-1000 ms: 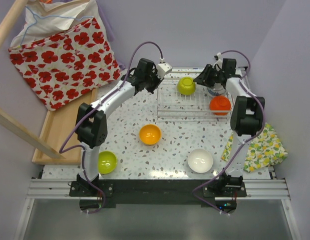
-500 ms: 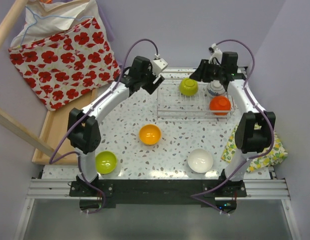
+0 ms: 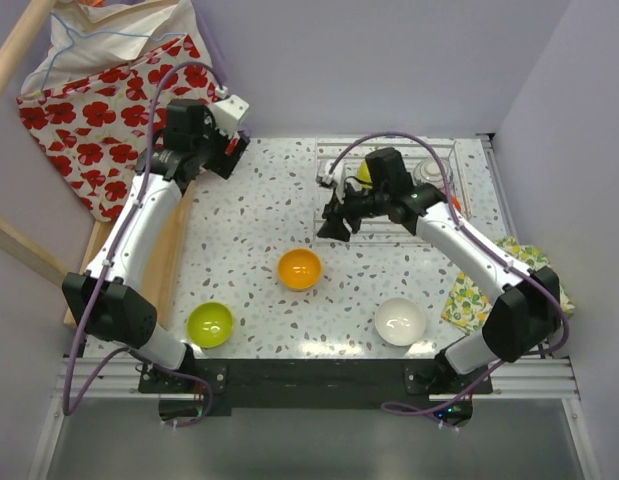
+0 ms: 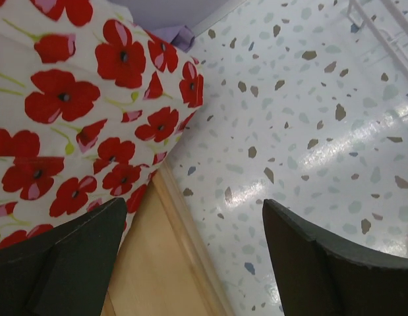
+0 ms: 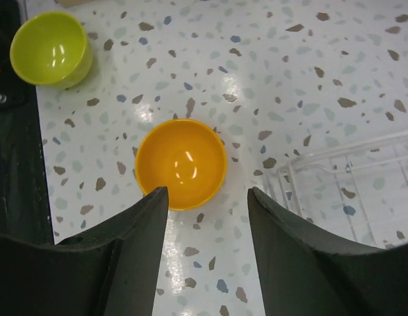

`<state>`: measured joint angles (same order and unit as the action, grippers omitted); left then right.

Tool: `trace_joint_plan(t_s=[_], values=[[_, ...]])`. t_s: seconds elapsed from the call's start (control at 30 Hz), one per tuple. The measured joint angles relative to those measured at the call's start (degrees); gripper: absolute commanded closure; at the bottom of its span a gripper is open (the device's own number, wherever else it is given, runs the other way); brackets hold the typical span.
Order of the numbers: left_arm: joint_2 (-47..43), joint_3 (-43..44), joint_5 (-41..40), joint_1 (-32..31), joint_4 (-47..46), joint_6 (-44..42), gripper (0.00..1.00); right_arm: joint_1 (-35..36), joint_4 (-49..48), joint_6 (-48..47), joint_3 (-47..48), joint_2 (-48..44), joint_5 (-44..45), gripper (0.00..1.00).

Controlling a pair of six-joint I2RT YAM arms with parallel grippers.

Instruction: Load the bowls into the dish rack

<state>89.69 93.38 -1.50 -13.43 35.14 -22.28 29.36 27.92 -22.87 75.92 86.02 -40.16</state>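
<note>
The unracked lime green bowl's near rim is below the right gripper and to its left in the top view, and the right gripper will sweep back and down to it.
My right gripper hangs open and empty over the table, just left of the wire dish rack. An orange-yellow bowl stands upright right below its fingertips. A lime green bowl and a white bowl sit near the front. In the rack, a lime green bowl and a patterned bowl show partly behind the right arm. My left gripper is open and empty at the far left.
A poppy-print bag leans at the back left, close to the left gripper. A flat wooden tray runs along the table's left edge. A lemon-print cloth lies at the right edge.
The left gripper opened and its arm swung from the rack to the far left by the bag. The right arm came off the rack's back right to its front left, jaws wider.
</note>
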Motion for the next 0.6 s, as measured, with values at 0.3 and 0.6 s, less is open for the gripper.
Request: trace_joint_plan(t_s=[0.3, 0.6], values=[[-0.4, -1.9, 0.0, 2.8, 7.5, 4.5, 0.08, 23.3, 10.4, -18.8, 9.0, 6.9, 7.5, 0.45], [-4.4, -8.8, 3.4, 11.5, 11.9, 8.8, 0.07, 41.1, 13.3, -23.1, 19.9, 21.5, 12.4, 0.46]])
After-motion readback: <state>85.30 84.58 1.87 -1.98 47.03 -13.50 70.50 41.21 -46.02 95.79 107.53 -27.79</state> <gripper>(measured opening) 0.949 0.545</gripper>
